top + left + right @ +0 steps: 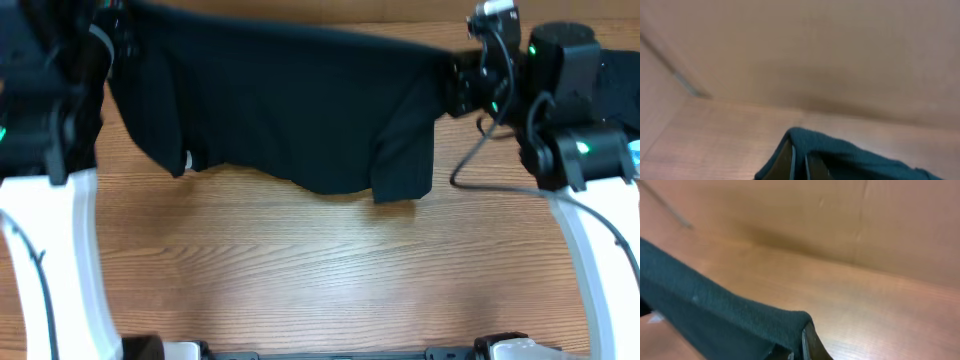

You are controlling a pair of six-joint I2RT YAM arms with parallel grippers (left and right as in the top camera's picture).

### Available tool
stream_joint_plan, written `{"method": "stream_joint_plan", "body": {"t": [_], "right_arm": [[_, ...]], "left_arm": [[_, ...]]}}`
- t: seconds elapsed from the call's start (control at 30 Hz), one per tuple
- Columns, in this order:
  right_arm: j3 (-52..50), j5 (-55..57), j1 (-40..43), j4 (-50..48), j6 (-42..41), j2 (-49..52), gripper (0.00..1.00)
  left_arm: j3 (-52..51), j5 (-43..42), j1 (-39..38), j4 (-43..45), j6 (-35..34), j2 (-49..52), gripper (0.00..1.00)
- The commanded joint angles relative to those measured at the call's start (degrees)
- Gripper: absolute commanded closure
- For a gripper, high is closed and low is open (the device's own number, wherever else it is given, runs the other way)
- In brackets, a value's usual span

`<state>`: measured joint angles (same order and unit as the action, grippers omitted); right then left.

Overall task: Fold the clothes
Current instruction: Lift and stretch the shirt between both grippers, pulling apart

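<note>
The robot's right gripper will next swing back toward the robot's base and down, laying the shirt out on the table with the held edge nearer the base, because the shirt still hangs in the air from both grippers.
The clothes, a large plain black T-shirt, hang stretched across the far part of the wooden table, the lower edge and a sleeve drooping onto the wood. My left gripper is shut on the shirt's left top edge, the cloth draped over its fingertips. My right gripper is shut on the right top edge, the fabric running off to the left. In the overhead view both grippers sit at the shirt's far corners, mostly hidden by the cloth and arms.
The left arm and right arm flank the shirt, with a black cable looping by the right one. White arm bases stand along both table sides. A beige wall rises behind the table.
</note>
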<state>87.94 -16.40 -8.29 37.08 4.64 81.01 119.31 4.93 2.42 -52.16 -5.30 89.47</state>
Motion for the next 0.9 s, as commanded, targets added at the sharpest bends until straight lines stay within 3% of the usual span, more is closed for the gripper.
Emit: {"method": "stream_joint_plan", "body": {"t": [0.0, 0.2, 0.4, 0.6, 0.87], "right_arm": [[1.44, 3.91, 0.66, -6.78, 1.44, 3.82, 0.96], [2.16, 3.93, 0.66, -20.57, 1.44, 5.27, 0.96], [7.96, 3.74, 0.66, -19.61, 1.88, 5.27, 0.96], [9.29, 3.74, 0.66, -11.34, 2.75, 5.33, 0.96], [9.20, 0.83, 0.59, 12.66, 0.09, 5.92, 0.96]], "left_arm": [[0.85, 1.88, 1.01, 7.67, 1.49, 6.12, 0.96], [0.94, 1.29, 1.01, 18.97, 1.38, 9.11, 0.96], [8.57, 1.14, 1.03, 18.43, 5.22, 8.98, 0.96], [15.72, 1.33, 1.05, 4.81, 6.99, 8.96, 0.96], [14.64, -3.26, 0.94, -24.39, 4.02, 9.73, 0.96]]}}
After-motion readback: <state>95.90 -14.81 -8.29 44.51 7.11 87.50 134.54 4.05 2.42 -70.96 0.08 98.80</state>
